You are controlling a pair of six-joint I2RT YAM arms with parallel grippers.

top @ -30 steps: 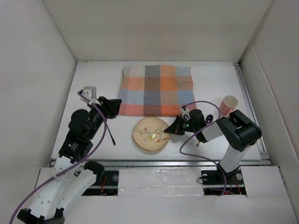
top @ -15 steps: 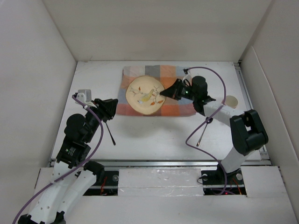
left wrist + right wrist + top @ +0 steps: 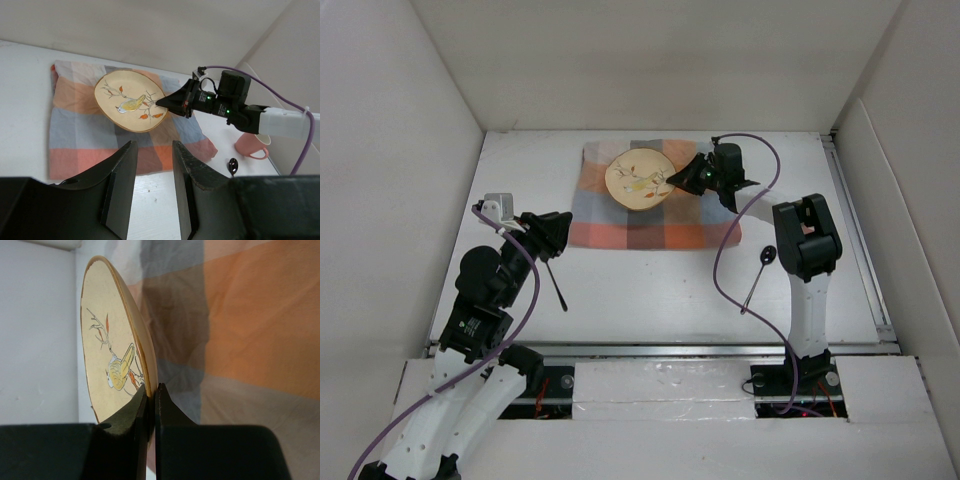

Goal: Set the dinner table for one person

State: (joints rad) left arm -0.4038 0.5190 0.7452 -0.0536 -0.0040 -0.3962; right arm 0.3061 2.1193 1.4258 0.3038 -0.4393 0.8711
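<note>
The right gripper lowers the plate (image 3: 107, 355) next until it rests on the cloth's middle (image 3: 182, 347) below the gripper, then releases the plate's rim. The plate still hangs tilted.
A cream plate (image 3: 638, 178) with a yellow bird painted on it is tilted over the far part of the checkered cloth (image 3: 655, 222). My right gripper (image 3: 670, 180) is shut on its right rim, as the right wrist view shows: the jaws (image 3: 151, 387) pinch the rim of the plate (image 3: 107, 355). The left wrist view shows the plate (image 3: 131, 100) too. My left gripper (image 3: 552, 235) is open and empty at the cloth's near left corner, over the white dinner table (image 3: 650, 290); in its own view the jaws (image 3: 154, 144) stand apart.
A black spoon (image 3: 767, 255) lies on the table right of the cloth. A pink cup (image 3: 252, 145) stands beside it; the right arm mostly hides it from above. A thin black utensil (image 3: 558, 287) lies by the left arm. White walls enclose the table.
My right gripper has carried the plate from the table's near middle up and back, over the far part of the cloth. The left arm has barely moved.
</note>
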